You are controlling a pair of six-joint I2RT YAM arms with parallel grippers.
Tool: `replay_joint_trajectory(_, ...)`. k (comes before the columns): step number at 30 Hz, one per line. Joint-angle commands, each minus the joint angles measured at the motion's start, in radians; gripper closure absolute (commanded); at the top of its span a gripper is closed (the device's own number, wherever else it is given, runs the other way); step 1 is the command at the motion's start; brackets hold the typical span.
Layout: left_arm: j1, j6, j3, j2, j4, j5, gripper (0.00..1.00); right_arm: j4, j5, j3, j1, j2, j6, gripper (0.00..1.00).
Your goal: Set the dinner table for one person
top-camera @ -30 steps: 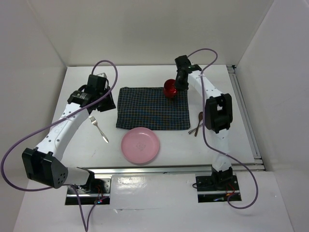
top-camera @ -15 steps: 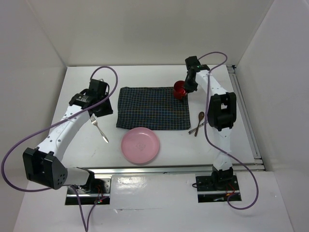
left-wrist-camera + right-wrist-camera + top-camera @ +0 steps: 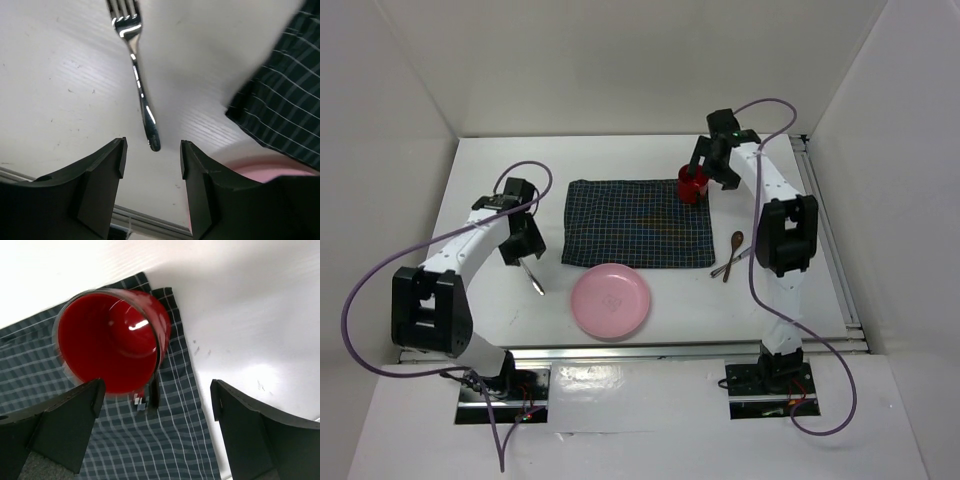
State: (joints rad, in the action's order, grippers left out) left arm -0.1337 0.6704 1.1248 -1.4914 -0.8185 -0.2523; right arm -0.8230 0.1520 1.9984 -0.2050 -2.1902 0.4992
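Next, my left gripper will lower its open fingers around the slim handle's middle and close, since the metal fork's handle lies below, its tip showing between them.
The dinner table is a white tabletop. On it lies a dark checked cloth, with a red cup on its far right corner. My right gripper hangs open just above the red cup, jaws wide apart and off it. A pink plate sits in front of the cloth. Left of it lies a metal fork. My left gripper is open low over the fork, whose handle tip lies just ahead of the jaws.
A wooden spoon and a silvery metal utensil lie right of the cloth. Metal rails run along the table's near edge and right edge. White walls enclose the back and both sides.
My right gripper carried the red cup right to the cloth's far corner and opened off it. My left arm swung toward the near side, down over the fork, and its jaws widened.
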Motion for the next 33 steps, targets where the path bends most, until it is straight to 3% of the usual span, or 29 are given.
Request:
replay_joint_trajectory(1,0.054,0.043,-0.032,-0.036,0.040,0.030,0.36,0.050,0.006,-0.047,-0.007,0.220,-0.040,0.00)
replay_joint_trajectory(6,0.115,0.043,-0.022,-0.151,0.088,0.079,0.36,0.087,-0.015,-0.169,-0.007,0.345,-0.059,0.00)
replay_joint_trajectory(10,0.134,0.063,-0.010,-0.231,0.123,0.108,0.44,0.107,-0.026,-0.269,-0.007,0.429,-0.059,0.00)
replay_joint_trajectory(17,0.163,0.083,0.003,-0.326,0.171,0.136,0.50,0.117,-0.003,-0.354,0.003,0.518,-0.068,0.00)
replay_joint_trajectory(19,0.163,0.095,0.036,-0.348,0.150,0.116,0.60,0.117,0.008,-0.372,0.003,0.541,-0.077,0.00)
replay_joint_trajectory(20,0.163,0.095,0.049,-0.358,0.134,0.102,0.71,0.117,0.018,-0.372,0.003,0.541,-0.077,0.00)
replay_joint_trajectory(21,0.163,0.095,0.059,-0.359,0.118,0.064,0.99,0.107,0.018,-0.381,0.003,0.550,-0.077,0.00)
replay_joint_trajectory(27,0.083,0.014,0.184,-0.265,-0.016,-0.175,1.00,0.128,-0.009,-0.472,0.013,0.639,-0.077,0.00)
replay_joint_trajectory(33,-0.056,-0.121,0.372,-0.322,-0.091,-0.229,1.00,0.128,-0.032,-0.569,0.022,0.688,-0.057,0.00)
